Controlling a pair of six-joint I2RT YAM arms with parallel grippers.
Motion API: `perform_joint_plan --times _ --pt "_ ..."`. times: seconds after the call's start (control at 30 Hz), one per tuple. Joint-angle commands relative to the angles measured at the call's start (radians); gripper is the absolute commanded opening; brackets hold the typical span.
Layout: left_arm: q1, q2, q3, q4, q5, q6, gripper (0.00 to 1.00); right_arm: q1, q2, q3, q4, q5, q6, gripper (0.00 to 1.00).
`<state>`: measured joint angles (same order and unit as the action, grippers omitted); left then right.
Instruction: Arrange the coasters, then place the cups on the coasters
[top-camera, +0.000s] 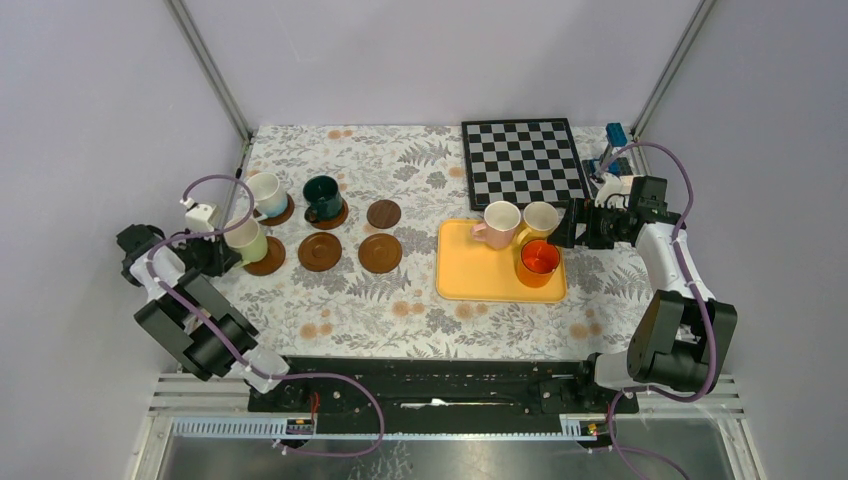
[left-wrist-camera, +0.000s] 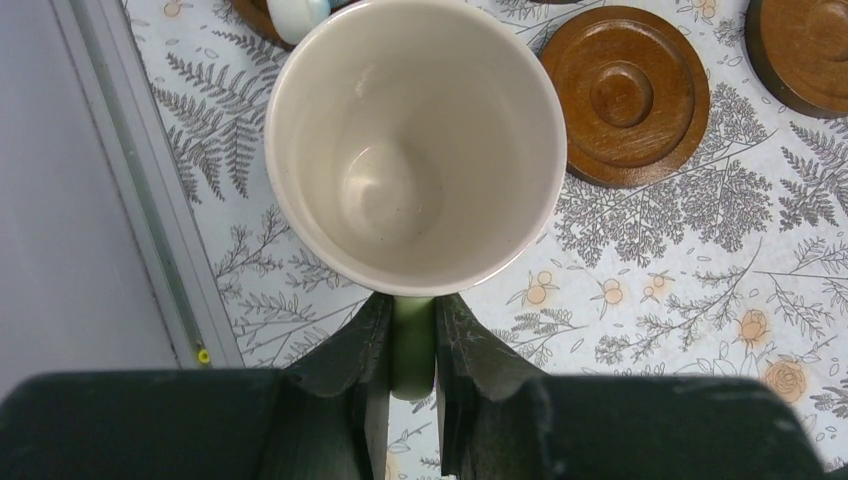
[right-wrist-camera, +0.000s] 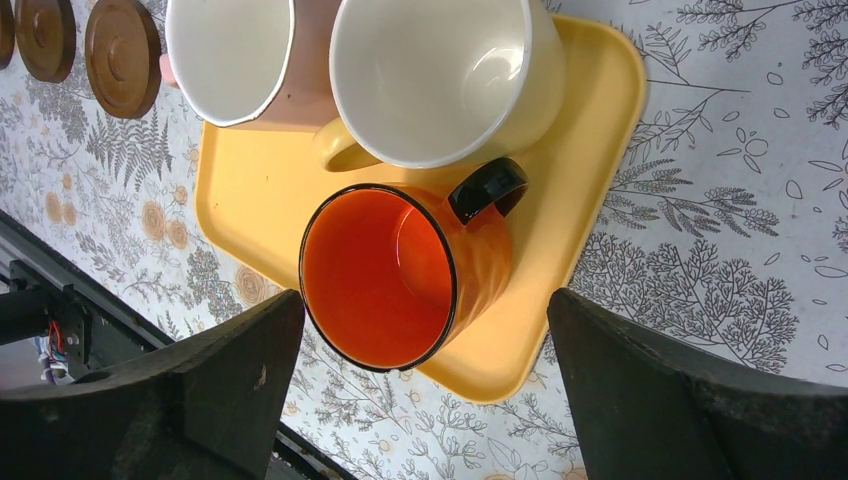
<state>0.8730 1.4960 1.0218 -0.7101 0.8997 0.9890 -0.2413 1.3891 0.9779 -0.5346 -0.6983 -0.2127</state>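
Observation:
My left gripper carries the light green cup toward the coaster's middle (top-camera: 265, 256) next, then lowers and releases it, since the cup still overhangs one edge.
My left gripper (top-camera: 226, 250) (left-wrist-camera: 412, 322) is shut on the green handle of the light green cup (top-camera: 245, 240) (left-wrist-camera: 415, 150). That cup hangs over the left part of the front-left coaster (top-camera: 270, 260); whether it rests there is hidden. The white-pale blue cup (top-camera: 265, 193) and dark green cup (top-camera: 322, 197) stand on back-row coasters. Three coasters are bare (top-camera: 383, 213) (top-camera: 320, 251) (top-camera: 380, 253). The pink cup (top-camera: 498, 225), cream-yellow cup (top-camera: 541, 218) and orange cup (top-camera: 538, 260) (right-wrist-camera: 390, 275) sit on the yellow tray (top-camera: 480, 285). My right gripper (top-camera: 566, 226) (right-wrist-camera: 420, 315) hovers open, straddling the orange cup.
A chessboard (top-camera: 522, 160) lies at the back right behind the tray. A metal frame post (top-camera: 240, 150) borders the left side, close to my left arm. A black rail (top-camera: 420, 385) runs along the near edge.

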Motion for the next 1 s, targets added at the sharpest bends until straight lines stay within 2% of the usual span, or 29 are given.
perform_joint_plan --times 0.0,0.27,0.97 --pt "-0.036 -0.019 -0.006 0.133 0.045 -0.033 0.00 0.004 0.006 0.031 -0.013 -0.004 -0.015 0.98" --pt "-0.046 0.027 -0.002 0.161 0.022 -0.051 0.00 0.004 0.002 0.035 -0.014 -0.005 -0.016 0.98" --pt "-0.053 0.022 -0.038 0.125 0.026 -0.030 0.02 0.004 0.009 0.031 -0.011 -0.006 -0.016 0.98"
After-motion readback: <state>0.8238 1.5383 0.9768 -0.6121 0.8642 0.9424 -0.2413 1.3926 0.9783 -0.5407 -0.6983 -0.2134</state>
